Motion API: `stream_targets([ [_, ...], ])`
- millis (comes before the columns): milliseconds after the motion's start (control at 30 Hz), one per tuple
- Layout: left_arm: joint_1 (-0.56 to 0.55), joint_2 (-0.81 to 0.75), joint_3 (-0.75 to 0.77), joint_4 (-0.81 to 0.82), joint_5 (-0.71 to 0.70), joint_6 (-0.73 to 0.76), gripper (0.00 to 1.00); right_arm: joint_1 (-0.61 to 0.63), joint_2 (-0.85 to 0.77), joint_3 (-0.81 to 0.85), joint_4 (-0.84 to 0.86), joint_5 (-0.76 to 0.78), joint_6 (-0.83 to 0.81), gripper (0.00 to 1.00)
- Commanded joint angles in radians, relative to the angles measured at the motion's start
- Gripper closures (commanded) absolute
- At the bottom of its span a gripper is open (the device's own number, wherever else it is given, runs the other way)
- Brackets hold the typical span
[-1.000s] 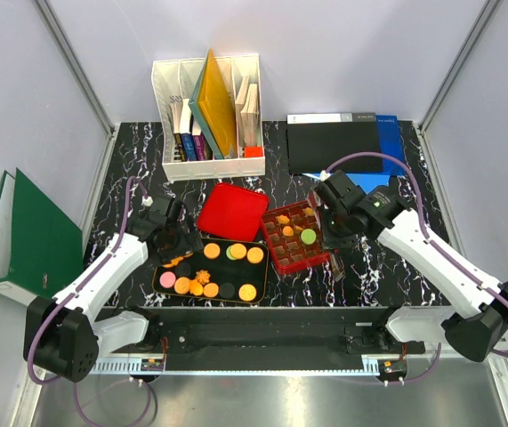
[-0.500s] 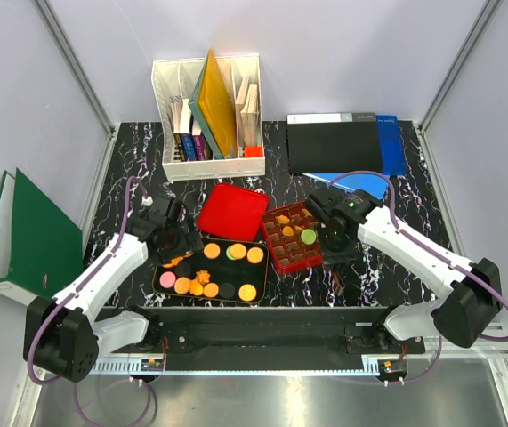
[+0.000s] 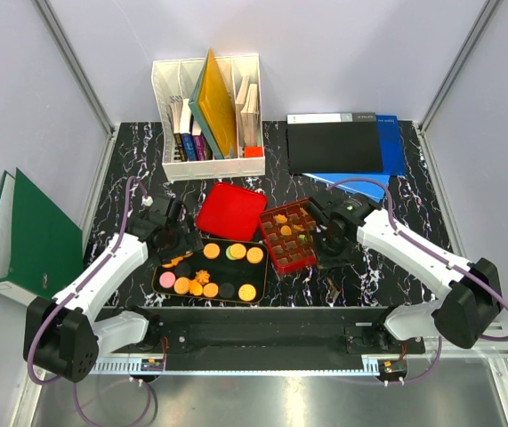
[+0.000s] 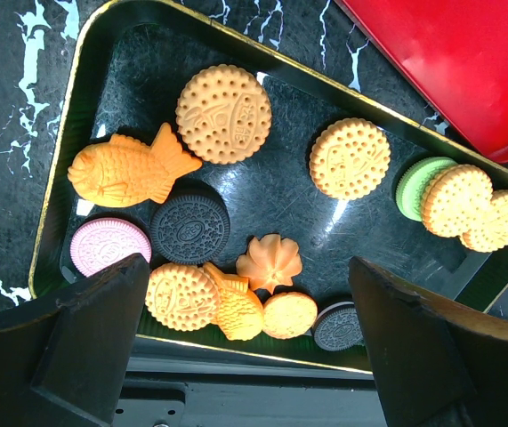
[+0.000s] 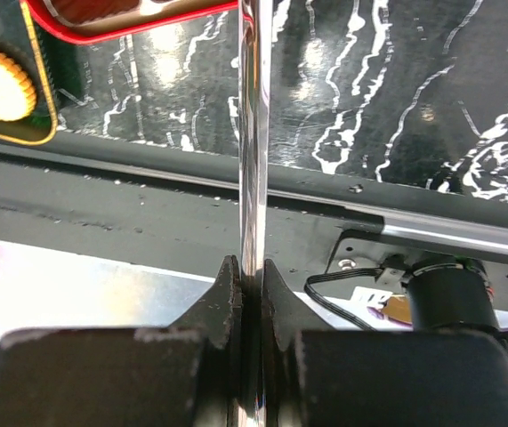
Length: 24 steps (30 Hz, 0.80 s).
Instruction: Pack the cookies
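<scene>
The marble tabletop beside the tin is bare, so the robot will move its right gripper to the right in the top view, lower it and let go of the metal tongs.
Several cookies [image 3: 209,267], orange, pink, green and black, lie in a black gold-rimmed tray [image 3: 158,283]. In the left wrist view they show as round, fish-shaped and flower-shaped biscuits [image 4: 223,113]. My left gripper [image 3: 175,240] hangs open and empty over the tray's left part [image 4: 249,271]. The red gridded tin [image 3: 291,236] holds a few orange cookies and a green one. My right gripper [image 3: 329,253] sits at the tin's right edge. It is shut [image 5: 251,276] on a thin shiny metal strip [image 5: 254,133], apparently tongs, which points toward the near edge.
A red lid [image 3: 231,212] lies behind the tray. A white book rack [image 3: 207,116] and black and blue folders [image 3: 338,147] stand at the back. A green binder [image 3: 27,231] leans against the left wall. The arms' black base rail [image 5: 147,191] runs along the near edge.
My right arm has swung left and nearer, from behind the tin's right side to its right edge, and the green cookie there has tipped on edge. The left arm has not moved.
</scene>
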Motion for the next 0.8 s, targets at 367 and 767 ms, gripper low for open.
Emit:
stream_targets([
  [367,-0.004,-0.002,0.0,0.032,0.017,0.007,0.03,-0.068,-0.123,0.122,0.068,0.329,0.131,1.0],
  [767,-0.002,-0.031,-0.001,0.035,0.021,0.013,0.03,-0.589,0.112,0.034,0.402,0.107,0.153,1.0],
])
